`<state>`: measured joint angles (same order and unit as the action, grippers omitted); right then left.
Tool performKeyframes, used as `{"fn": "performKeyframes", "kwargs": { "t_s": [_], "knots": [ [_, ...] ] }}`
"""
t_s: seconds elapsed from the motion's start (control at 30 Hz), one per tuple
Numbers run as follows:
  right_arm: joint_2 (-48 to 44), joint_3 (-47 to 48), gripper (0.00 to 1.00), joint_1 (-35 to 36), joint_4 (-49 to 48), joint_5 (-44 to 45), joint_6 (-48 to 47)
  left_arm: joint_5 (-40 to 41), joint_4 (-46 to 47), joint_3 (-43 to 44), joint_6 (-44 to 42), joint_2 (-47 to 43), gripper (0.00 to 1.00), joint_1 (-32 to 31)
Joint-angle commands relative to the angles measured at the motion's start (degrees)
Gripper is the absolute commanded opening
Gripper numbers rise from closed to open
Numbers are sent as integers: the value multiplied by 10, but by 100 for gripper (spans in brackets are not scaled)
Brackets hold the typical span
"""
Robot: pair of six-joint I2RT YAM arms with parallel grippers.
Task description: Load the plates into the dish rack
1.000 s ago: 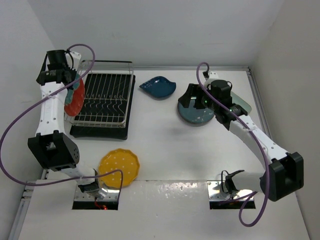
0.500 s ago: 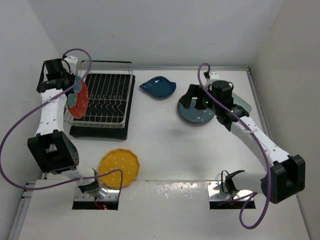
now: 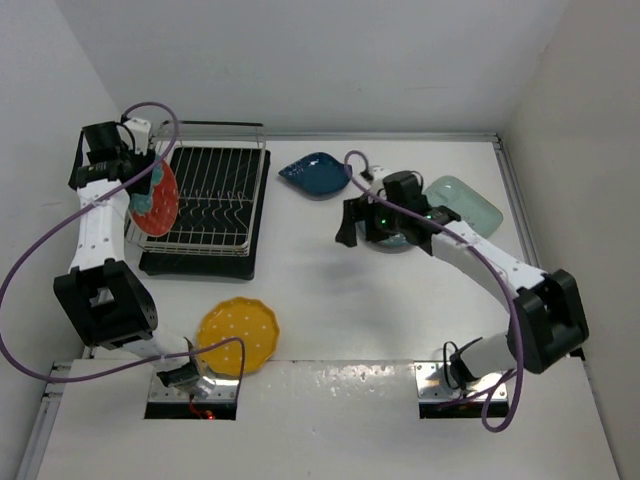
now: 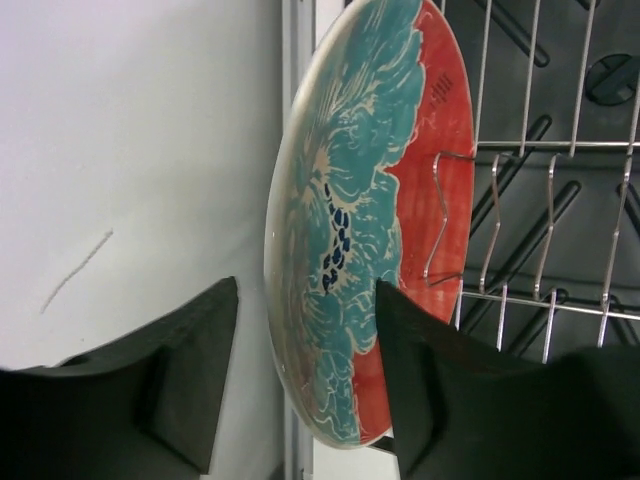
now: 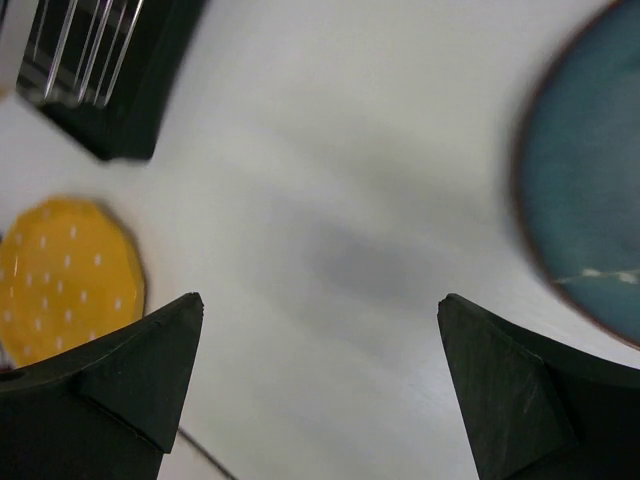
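The robot will next move its right gripper back and down, away from the teal plate, to the facing rim of the yellow dotted plate (image 3: pixel 237 335).
The red plate with the teal flower (image 4: pixel 370 210) stands on edge at the left end of the dish rack (image 3: pixel 212 200), leaning on its prongs (image 4: pixel 495 230). My left gripper (image 3: pixel 145 175) straddles the plate's upper rim, open; its left finger (image 4: pixel 190 380) stands clear of the plate's back. Open and empty, my right gripper (image 3: pixel 350 228) hovers over bare table left of the teal round plate (image 3: pixel 398 240). On the table lie the dark blue leaf plate (image 3: pixel 315 173), the pale mint plate (image 3: pixel 465 203) and the yellow dotted plate (image 3: pixel 237 335).
A black drip tray (image 3: pixel 200 263) lies under the rack. White walls close in on the left, back and right. In the right wrist view the yellow plate (image 5: pixel 65 275) is lower left, the teal plate (image 5: pixel 590 170) right, the rack's corner (image 5: pixel 100 70) upper left.
My left gripper set the red plate into the rack's left end and opened off it. My right arm swung left, from over the teal plate toward the table's middle.
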<state>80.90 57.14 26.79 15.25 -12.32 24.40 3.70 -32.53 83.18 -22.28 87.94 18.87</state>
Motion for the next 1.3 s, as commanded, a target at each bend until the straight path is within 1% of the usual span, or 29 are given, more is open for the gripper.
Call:
{"fn": "performKeyframes", "kwargs": {
  "t_s": [0.0, 0.03, 0.1, 0.13, 0.2, 0.23, 0.27, 0.33, 0.37, 0.47, 0.5, 0.6, 0.63, 0.67, 0.73, 0.77, 0.83, 0.87, 0.93, 0.97, 1.03, 1.07, 1.17, 1.2, 1.27],
  "knots": [
    [47, 35, 100, 67, 31, -71, -50, -16, -6, 22, 7, -7, 62, 4],
    [71, 48, 100, 92, 34, -75, -60, -22, -14, 36, 7, -12, 62, 4],
    [107, 58, 100, 117, 30, -80, -63, -30, -23, 47, 7, -12, 66, 4],
    [132, 74, 100, 148, 27, -79, -59, -30, -33, 60, 13, -12, 69, 4],
    [170, 86, 100, 168, 9, -75, -50, -35, -45, 75, 19, -17, 71, 4],
    [182, 98, 100, 196, 3, -73, -46, -35, -57, 84, 19, -22, 74, 4],
    [216, 112, 100, 205, -3, -70, -33, -35, -64, 99, 19, -28, 74, 4],
    [242, 127, 97, 230, -21, -57, -13, -35, -85, 117, 19, -36, 77, 4],
    [256, 132, 97, 245, -37, -59, -9, -35, -92, 117, 19, -41, 77, 4],
    [280, 128, 93, 272, -71, -66, 13, -35, -118, 124, 31, -65, 78, 4],
    [289, 126, 91, 274, -95, -77, 19, -41, -130, 117, 36, -79, 78, 4],
    [312, 103, 84, 280, -131, -106, 84, -56, -139, 95, 42, -102, 78, 4],
    [317, 95, 81, 285, -164, -115, 93, -56, -147, 95, 42, -116, 78, 4],
    [321, 91, 79, 288, -170, -116, 110, -64, -155, 86, 42, -123, 78, 4],
    [338, 82, 72, 300, -187, -113, 117, -64, -162, 79, 42, -135, 78, 4],
    [345, 81, 65, 304, -193, -116, 121, -64, -162, 72, 37, -141, 78, 4],
    [357, 75, 58, 312, -204, -117, 131, -70, -162, 58, 37, -152, 78, 4],
    [367, 75, 54, 327, -206, -115, 135, -70, -162, 58, 31, -160, 78, 4],
    [389, 80, 49, 323, -208, -113, 140, -75, -162, 51, 31, -166, 78, 4],
    [395, 82, 41, 322, -209, -114, 144, -75, -162, 45, 31, -171, 78, -1],
    [408, 85, 30, 323, -210, -114, 155, -80, -168, 45, 31, -171, 78, -2],
    [407, 82, 18, 322, -212, -114, 158, -86, -168, 45, 31, -177, 78, -2],
    [390, 61, 0, 320, -213, -92, 163, -92, -168, 39, 31, -183, 78, -13],
    [365, 50, 0, 318, -213, -72, 165, -97, -174, 39, 31, -189, 78, -19],
    [333, 32, 0, 313, -212, -61, 155, -112, -182, 34, 20, -189, 78, -25]
  ]
}}
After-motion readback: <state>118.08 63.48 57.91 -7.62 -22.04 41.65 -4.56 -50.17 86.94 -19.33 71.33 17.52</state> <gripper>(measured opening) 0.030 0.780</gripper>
